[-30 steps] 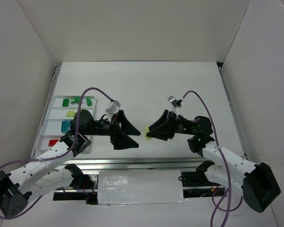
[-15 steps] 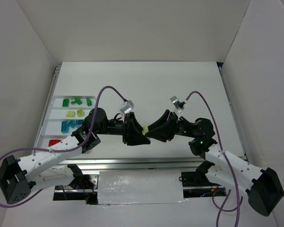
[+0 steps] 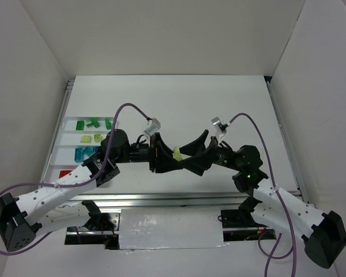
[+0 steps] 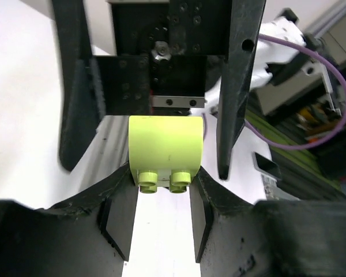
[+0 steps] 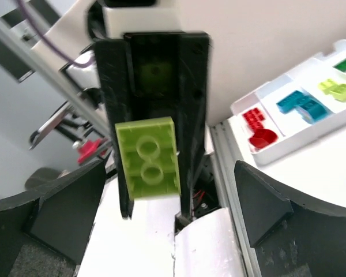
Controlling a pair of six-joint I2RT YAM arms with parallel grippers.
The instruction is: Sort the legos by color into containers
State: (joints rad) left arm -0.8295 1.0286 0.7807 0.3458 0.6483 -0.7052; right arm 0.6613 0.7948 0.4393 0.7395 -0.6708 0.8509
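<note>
My left gripper swings away from the right gripper next, to the white tray [image 3: 69, 131], then turns downward into the tray section holding lime legos.
A lime yellow-green lego [image 3: 176, 154] hangs above the table between the two arms. My left gripper [image 3: 173, 157] is shut on it, and the left wrist view shows the brick [image 4: 166, 151] pinched at the fingertips [image 4: 122, 186], studs toward the lower edge of the picture. My right gripper [image 3: 191, 156] faces it with its jaws spread wide on either side, touching nothing. In the right wrist view the brick [image 5: 148, 157] shows its hollow underside, held by the left fingers [image 5: 196, 98]. The white tray [image 3: 69, 131] of containers lies at the left with green [image 3: 92, 123], lime [image 3: 90, 138], teal [image 3: 83, 153] and red [image 3: 64, 173] legos.
White walls enclose the table on three sides. A metal rail [image 3: 161, 199] runs along the near edge in front of the arm bases. The right wrist view shows the tray's near end [image 5: 288, 135] with red legos [image 5: 256, 124] and teal ones [image 5: 303, 104].
The two grippers came together over the table's middle. The left gripper closed on the lime brick, and the right gripper then opened and let it go.
</note>
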